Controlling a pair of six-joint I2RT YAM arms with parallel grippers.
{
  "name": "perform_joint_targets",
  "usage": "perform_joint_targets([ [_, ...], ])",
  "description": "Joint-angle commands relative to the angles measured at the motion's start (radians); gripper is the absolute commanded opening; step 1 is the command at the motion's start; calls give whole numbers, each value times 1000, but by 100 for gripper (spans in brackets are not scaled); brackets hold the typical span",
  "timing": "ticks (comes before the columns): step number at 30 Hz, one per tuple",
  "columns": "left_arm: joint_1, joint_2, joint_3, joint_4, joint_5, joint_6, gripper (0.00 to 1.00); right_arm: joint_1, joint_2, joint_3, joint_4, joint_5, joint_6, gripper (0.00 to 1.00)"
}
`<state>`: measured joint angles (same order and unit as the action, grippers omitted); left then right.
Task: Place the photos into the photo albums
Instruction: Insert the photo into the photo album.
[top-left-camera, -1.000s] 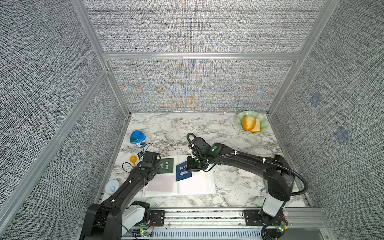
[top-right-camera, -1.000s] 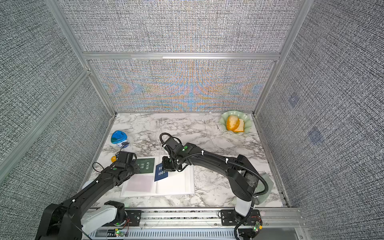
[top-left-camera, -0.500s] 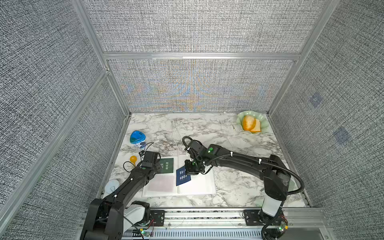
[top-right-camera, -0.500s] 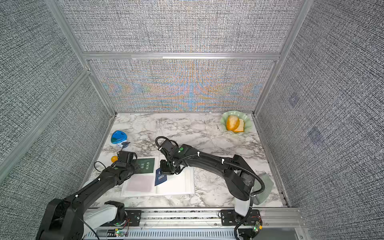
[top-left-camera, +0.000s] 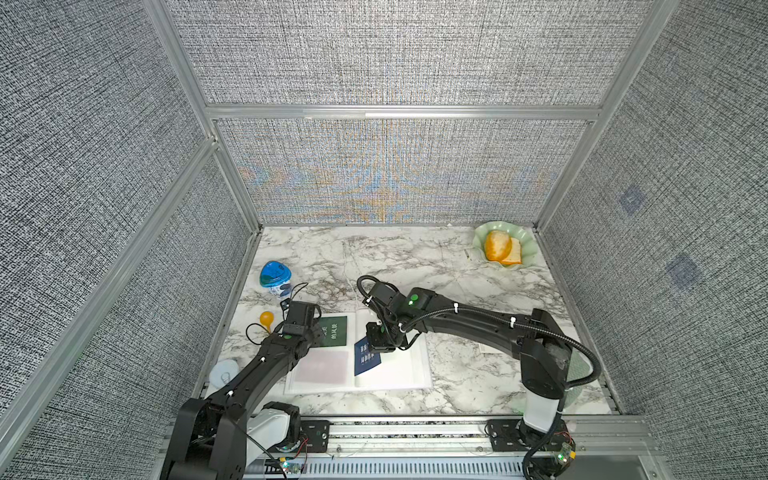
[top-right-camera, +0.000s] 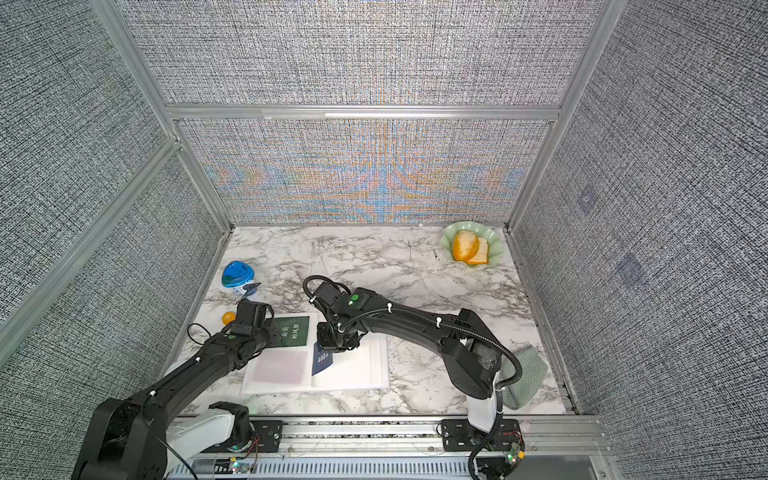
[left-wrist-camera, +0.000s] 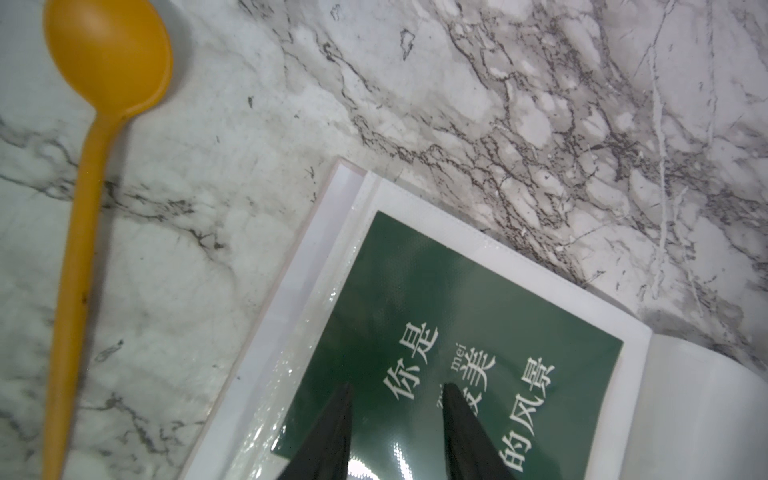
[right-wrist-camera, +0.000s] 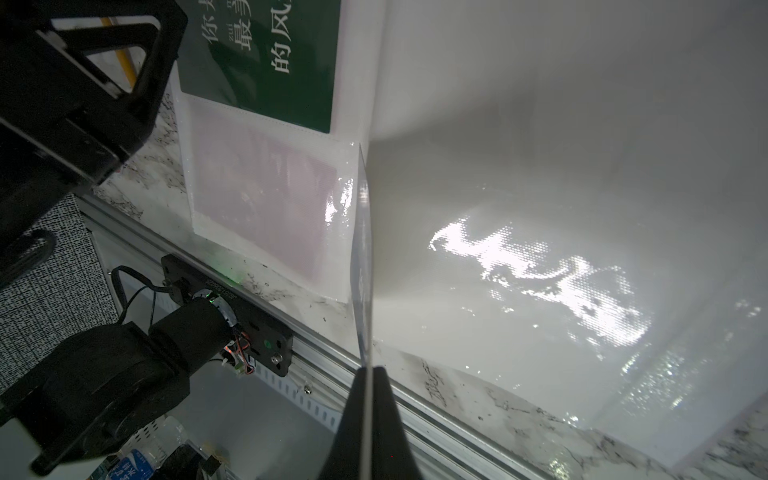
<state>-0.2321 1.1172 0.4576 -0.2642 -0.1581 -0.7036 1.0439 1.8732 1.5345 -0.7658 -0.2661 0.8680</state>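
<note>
The near half of the album's spine (top-left-camera: 353, 371) (right-wrist-camera: 353, 272) lies below my right gripper, under the tilted blue photo. My right gripper moves down toward that half next and releases the blue photo's edge.
The photo album (top-left-camera: 395, 374) (top-right-camera: 357, 374) lies open near the table's front edge. A green photo (top-left-camera: 336, 330) (left-wrist-camera: 478, 311) sits in the far pocket of its left page. A reddish photo (top-left-camera: 322, 365) (right-wrist-camera: 270, 199) shows faintly through the near pocket. My left gripper (left-wrist-camera: 395, 388) is open, its fingertips apart over the green photo, nothing between them. My right gripper (right-wrist-camera: 365, 372) is shut on a blue photo (top-left-camera: 366, 357) (top-right-camera: 322, 361). That photo hangs tilted over the album's spine and shows edge-on (right-wrist-camera: 362, 257) in the right wrist view.
A yellow spoon (left-wrist-camera: 95, 124) (top-left-camera: 266, 319) lies left of the album. A blue-lidded tub (top-left-camera: 274, 276) stands behind it. A green dish (top-left-camera: 523, 241) of food sits at the back right. A white round lid (top-left-camera: 223, 372) lies front left, a green cloth (top-right-camera: 528, 374) front right.
My right gripper has carried the blue photo slightly nearer, along the album's spine. The left arm has barely moved.
</note>
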Motion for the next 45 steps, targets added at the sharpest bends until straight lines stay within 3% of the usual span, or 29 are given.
perform_joint_targets([
  [1, 2, -9, 0, -7, -20, 4, 39, 3, 0, 8, -36, 19, 16, 0],
  [31, 2, -35, -16, -9, -31, -5, 39, 7, 3, -77, 59, -24, 78, 0],
  [45, 2, 0, -14, -17, -47, -8, 39, -17, 56, -119, 197, -125, 70, 0],
])
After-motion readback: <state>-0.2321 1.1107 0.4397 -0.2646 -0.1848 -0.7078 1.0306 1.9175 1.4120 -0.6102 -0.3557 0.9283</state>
